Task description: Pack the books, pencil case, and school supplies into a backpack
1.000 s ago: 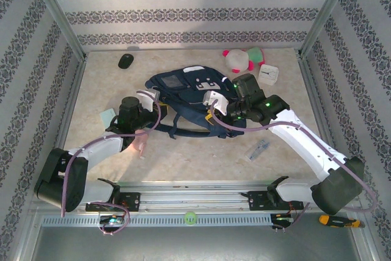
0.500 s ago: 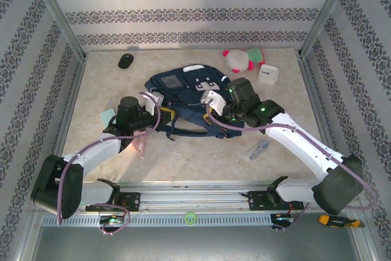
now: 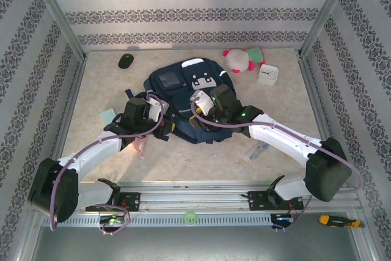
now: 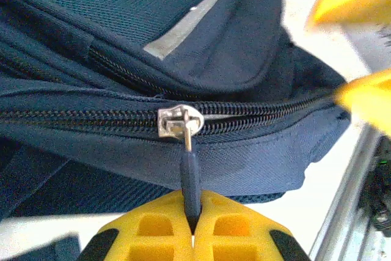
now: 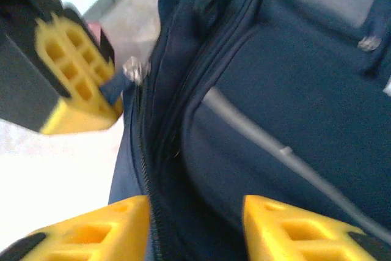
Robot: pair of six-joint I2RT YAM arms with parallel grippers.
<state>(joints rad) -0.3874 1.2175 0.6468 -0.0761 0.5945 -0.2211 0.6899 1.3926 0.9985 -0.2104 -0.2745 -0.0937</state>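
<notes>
My left gripper pulls the dark pull back along the parted zipper teeth (image 4: pixel 263 117) next and lets go of it, because the teeth still stand apart beside the silver slider (image 4: pixel 177 120).
The navy backpack (image 3: pixel 183 84) lies mid-table with its grey front patch up. My left gripper (image 3: pixel 160 109) is at its near left edge, shut (image 4: pixel 193 203) on the dark zipper pull (image 4: pixel 190 172) that hangs from the silver slider (image 4: pixel 177 120). My right gripper (image 3: pixel 197 103) stands open (image 5: pixel 195 224), its yellow fingers (image 5: pixel 91 230) either side of the backpack's zipped edge (image 5: pixel 183 169). A pale teal square (image 3: pixel 107 116), a pink piece (image 3: pixel 139 145) and a clear packet (image 3: pixel 259 150) lie on the table. The books and pencil case are out of view.
A pink-and-white plush toy (image 3: pixel 241 59) and a white clock (image 3: pixel 268 74) sit at the back right. A black mouse (image 3: pixel 125 60) lies back left. A screwdriver (image 3: pixel 335 220) rests beyond the front rail. Patterned walls close in three sides.
My right gripper has opened and slid left along the backpack. The backpack has spread out toward the back. The left gripper has shifted slightly right, still shut on the zipper pull.
</notes>
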